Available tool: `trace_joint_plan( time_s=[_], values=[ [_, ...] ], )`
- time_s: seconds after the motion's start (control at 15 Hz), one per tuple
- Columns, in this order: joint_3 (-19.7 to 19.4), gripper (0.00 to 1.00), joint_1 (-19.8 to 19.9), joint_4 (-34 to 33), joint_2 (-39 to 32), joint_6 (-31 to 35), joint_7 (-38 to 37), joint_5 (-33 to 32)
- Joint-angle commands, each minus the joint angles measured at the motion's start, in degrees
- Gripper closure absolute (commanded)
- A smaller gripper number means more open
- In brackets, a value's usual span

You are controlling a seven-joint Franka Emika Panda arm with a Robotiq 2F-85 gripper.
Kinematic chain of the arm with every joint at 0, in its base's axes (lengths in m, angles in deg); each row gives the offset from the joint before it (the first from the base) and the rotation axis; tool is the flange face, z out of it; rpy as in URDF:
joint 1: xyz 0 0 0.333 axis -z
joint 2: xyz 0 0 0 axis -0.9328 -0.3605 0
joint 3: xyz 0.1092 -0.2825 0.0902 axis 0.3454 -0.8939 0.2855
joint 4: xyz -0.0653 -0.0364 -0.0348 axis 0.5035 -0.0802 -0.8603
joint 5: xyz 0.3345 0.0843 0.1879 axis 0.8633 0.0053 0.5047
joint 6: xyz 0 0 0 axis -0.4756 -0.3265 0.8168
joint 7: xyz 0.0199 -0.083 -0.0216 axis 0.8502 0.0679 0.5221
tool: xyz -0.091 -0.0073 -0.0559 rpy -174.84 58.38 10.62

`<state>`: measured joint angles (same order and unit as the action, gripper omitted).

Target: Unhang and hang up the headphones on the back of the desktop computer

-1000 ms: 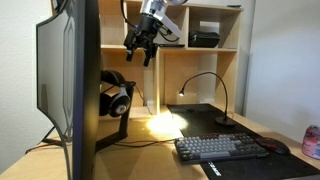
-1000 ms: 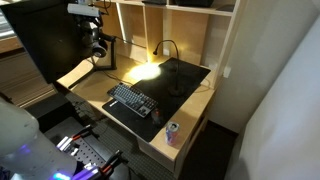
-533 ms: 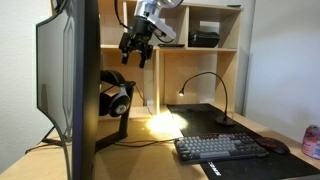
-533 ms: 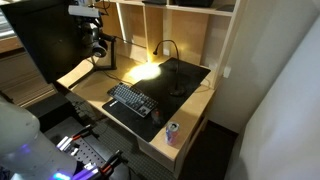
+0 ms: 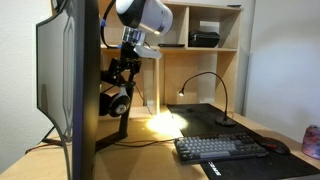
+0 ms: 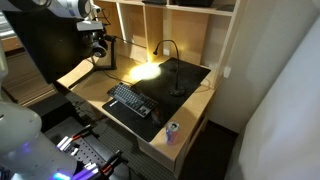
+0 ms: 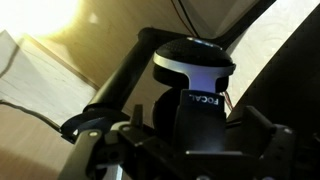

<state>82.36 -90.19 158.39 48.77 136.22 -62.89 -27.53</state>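
Note:
I will next keep my gripper over the top of the headband (image 7: 197, 105) and bring its two fingers together on it, since the headband already runs between them.
The black headphones (image 5: 117, 100) with silver-ringed earcups hang behind the computer monitor (image 5: 88, 60), the tall dark panel at the left. My gripper (image 5: 122, 68) is right above them, at the top of the headband. In the wrist view the headband (image 7: 197, 105), marked FOCAL, runs between my two open fingers (image 7: 195, 135), with a gap on each side. An earcup (image 7: 193, 58) shows beyond it. In an exterior view the gripper (image 6: 98, 42) sits against the black monitor (image 6: 45, 40); the headphones are barely discernible there.
A black keyboard (image 5: 222, 148) lies on a dark mat on the wooden desk. A lit gooseneck lamp (image 5: 223, 120) stands behind it. A can (image 5: 311, 141) is at the desk's edge. Shelves with a black box (image 5: 204, 39) rise at the back.
My gripper has come down and moved toward the monitor, from the shelf height to the top of the headphones' headband. The headphones still hang in the same place.

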Motion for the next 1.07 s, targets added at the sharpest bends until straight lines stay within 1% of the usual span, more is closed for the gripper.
trace_joint_plan(
  time_s=[0.0, 0.2, 0.33, 0.4, 0.47, 0.53, 0.6, 0.67, 0.93, 1.0],
  values=[
    [-0.6, 0.00, -0.8, -1.7, -1.6, 3.6, -2.4, -0.7],
    [-0.7, 0.00, -1.1, -2.1, -2.2, 5.1, -4.3, -0.7],
    [-0.1, 0.00, -0.8, -1.7, -1.7, 4.0, -5.1, 0.6],
    [0.3, 0.25, -0.6, -1.6, -1.6, 3.7, -4.8, 1.1],
    [0.5, 0.27, -0.5, -1.5, -1.6, 4.0, -4.7, 1.3],
    [0.5, 0.33, -0.5, -2.1, -2.0, 4.0, -4.7, 1.5],
    [0.6, 0.42, -0.5, -1.9, -2.0, 4.5, -4.7, 1.7],
    [0.6, 0.48, -0.6, -1.9, -2.0, 4.6, -4.6, 1.7],
    [-0.2, 0.76, -1.0, -1.8, -2.0, 5.1, -5.6, 0.8],
    [-0.3, 0.77, -1.1, -1.7, -2.1, 5.2, -5.7, 0.7]
  ],
)
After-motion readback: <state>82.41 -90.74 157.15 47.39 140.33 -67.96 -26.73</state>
